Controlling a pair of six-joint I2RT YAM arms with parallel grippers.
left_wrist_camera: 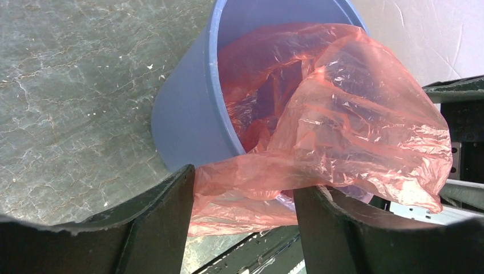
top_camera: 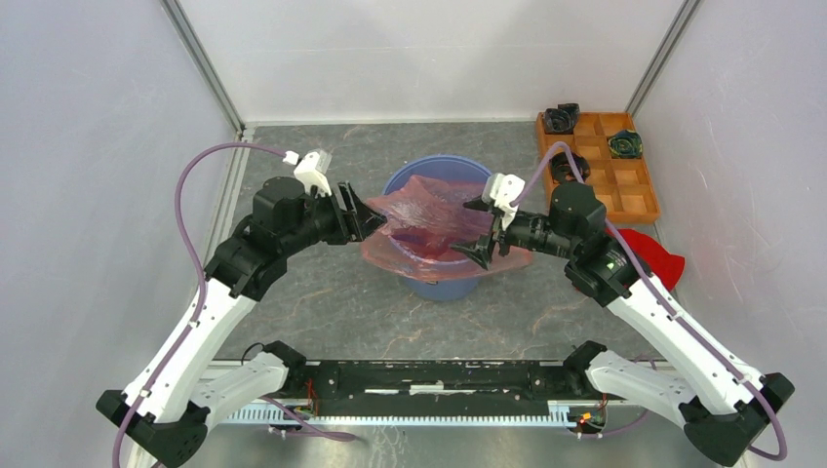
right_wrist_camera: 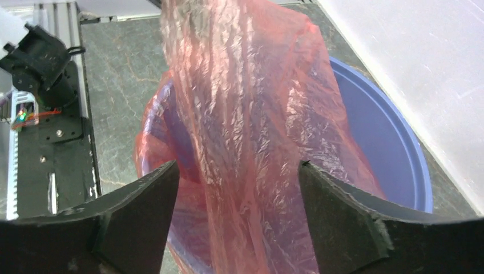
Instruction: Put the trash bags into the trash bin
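The bag's edge [left_wrist_camera: 244, 195] already lies between the left gripper's open fingers, so the left gripper needs to move slightly outward beside the bin's rim and close on the film.
The trash bin [top_camera: 444, 289] is a round blue bucket in the middle of the table. The trash bag [top_camera: 429, 220], thin translucent red-pink film, lies partly inside it and spills over the near rim and both sides. My left gripper [top_camera: 371, 216] is at the bin's left side. In the left wrist view its jaws [left_wrist_camera: 244, 180] stand apart, with a fold of the bag [left_wrist_camera: 342, 125] between them beside the bin's wall [left_wrist_camera: 188, 108]. My right gripper [top_camera: 478, 230] hovers over the bin's right part. It is open [right_wrist_camera: 238, 165], with a hanging sheet of the bag [right_wrist_camera: 245, 114] between its fingers above the bin [right_wrist_camera: 382, 148].
An orange compartmented tray [top_camera: 624, 190] holding dark objects stands at the back right. A solid red cloth [top_camera: 655, 255] lies just in front of it, by the right arm. The black rail with the arm bases [top_camera: 439, 375] runs along the near edge. White walls enclose the table.
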